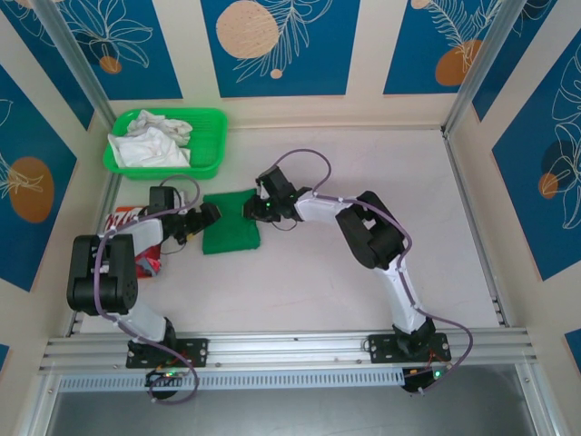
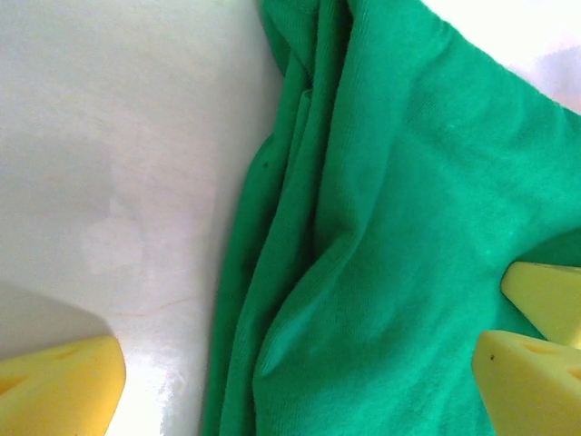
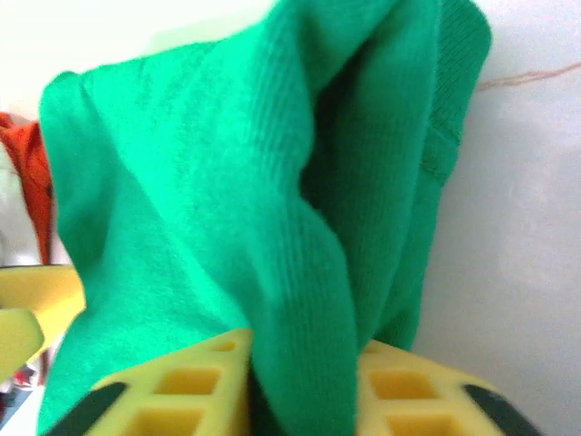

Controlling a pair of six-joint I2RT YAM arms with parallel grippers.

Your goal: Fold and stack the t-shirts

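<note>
The layered edge of the green t-shirt has my left gripper's open fingers on both sides of its folds, so my left gripper will next move down onto that edge and close there.
The green t-shirt [image 1: 231, 227] lies folded on the table between my two grippers. My right gripper [image 1: 255, 208] is at the shirt's right edge. In the right wrist view its yellow fingers [image 3: 172, 391] are shut on a bunched fold of the green t-shirt [image 3: 209, 218], which rises from between them. My left gripper [image 1: 208, 218] is open at the shirt's left edge. Its fingers [image 2: 54, 381] stand wide apart over the green t-shirt [image 2: 399, 236], one over bare table and the other over the cloth. The red t-shirt [image 1: 150, 263] with white lettering lies crumpled under the left arm, mostly hidden.
A green plastic basket [image 1: 213, 123] holding white cloths [image 1: 150, 141] stands at the back left, just beyond the left gripper. The table [image 1: 363, 163] is walled on three sides, with a metal rail [image 1: 290, 345] along the near edge.
</note>
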